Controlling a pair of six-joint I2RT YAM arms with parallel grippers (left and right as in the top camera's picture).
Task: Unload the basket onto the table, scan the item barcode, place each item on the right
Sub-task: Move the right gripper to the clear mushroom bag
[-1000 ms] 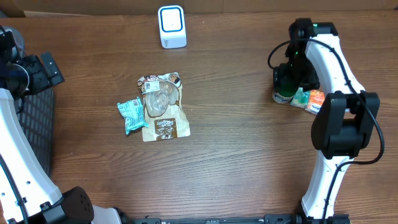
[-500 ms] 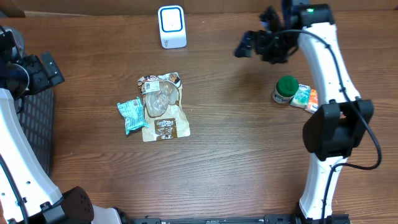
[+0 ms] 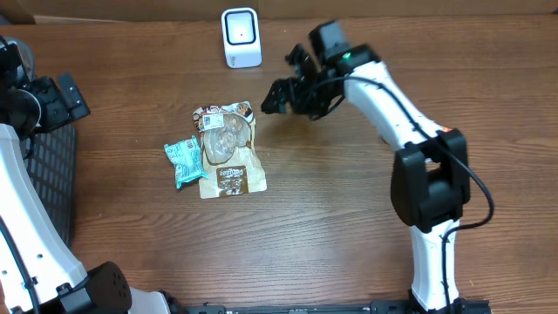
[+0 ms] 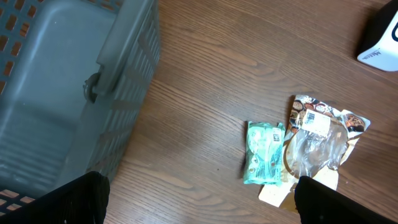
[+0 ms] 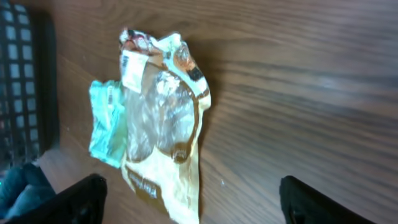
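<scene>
I will next move my left gripper across and down, clear of the teal packet, because the pouch edge [image 3: 202,130] [image 4: 293,127] beside its label lies below and to the right in the overhead view.
A brown-and-clear pouch [image 3: 228,148] lies flat mid-table, its white barcode label near the top end. A teal packet [image 3: 183,162] lies against its left side. The white scanner [image 3: 241,37] stands at the far edge. My right gripper [image 3: 281,83] hovers open and empty just right of the pouch's top. In the right wrist view the pouch [image 5: 165,118] and teal packet [image 5: 106,121] lie ahead of the right gripper [image 5: 193,202]. My left gripper [image 4: 199,205] is open and empty beside the basket, with the pouch [image 4: 320,146] and teal packet [image 4: 264,152] ahead of it.
A dark grey slatted basket [image 4: 56,81] stands at the table's left edge, also seen as the basket [image 3: 44,148] under my left arm. The scanner's corner [image 4: 382,43] shows at the top right of the left wrist view.
My right arm has swung from the far right of the table leftward to the pouch, leaving the green-capped bottle behind. The left arm has not moved.
</scene>
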